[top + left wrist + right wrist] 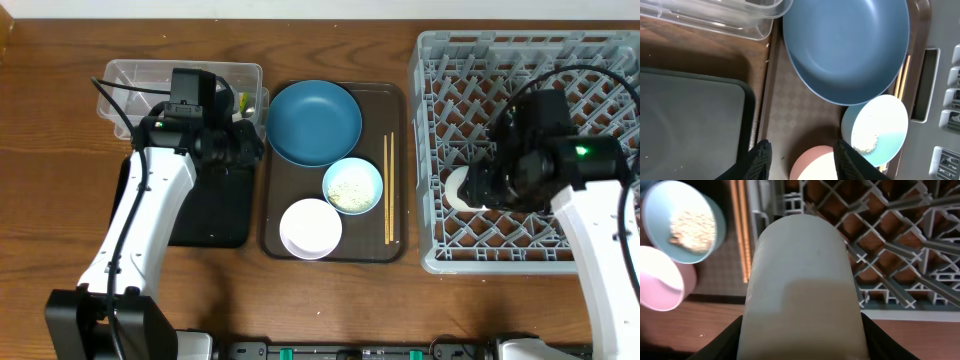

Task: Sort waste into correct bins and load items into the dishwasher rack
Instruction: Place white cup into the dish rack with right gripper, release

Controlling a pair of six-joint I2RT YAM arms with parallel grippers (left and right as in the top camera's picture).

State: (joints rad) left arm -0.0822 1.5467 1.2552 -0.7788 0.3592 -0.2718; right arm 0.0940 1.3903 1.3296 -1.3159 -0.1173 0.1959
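Note:
My right gripper needs to move down and toward the side of the rack beside the brown tray (pixel 275 200) next, because the small white cup is still above the rack's wires.
My right gripper (pixel 478 186) is shut on the small white cup (pixel 802 280), held on its side over the left part of the light-grey dishwasher rack (pixel 600 60). My left gripper (pixel 802 146) is open and empty, over the brown tray's left edge beside the clear tub (pixel 135 75) and the black tray (pixel 215 215). On the brown tray (pixel 275 200) sit the dark-blue plate (pixel 313 122), the light-blue bowl (pixel 352 186) with rice grains (pixel 690 227), the pink bowl (pixel 310 228) and the chopsticks (pixel 389 190). The napkin is not visible.
A small yellowish item (pixel 241 103) lies at the clear tub's right end, partly hidden by my left arm. Bare wooden table lies in front of the brown tray and the rack. The rack's upright pegs stand around the held cup.

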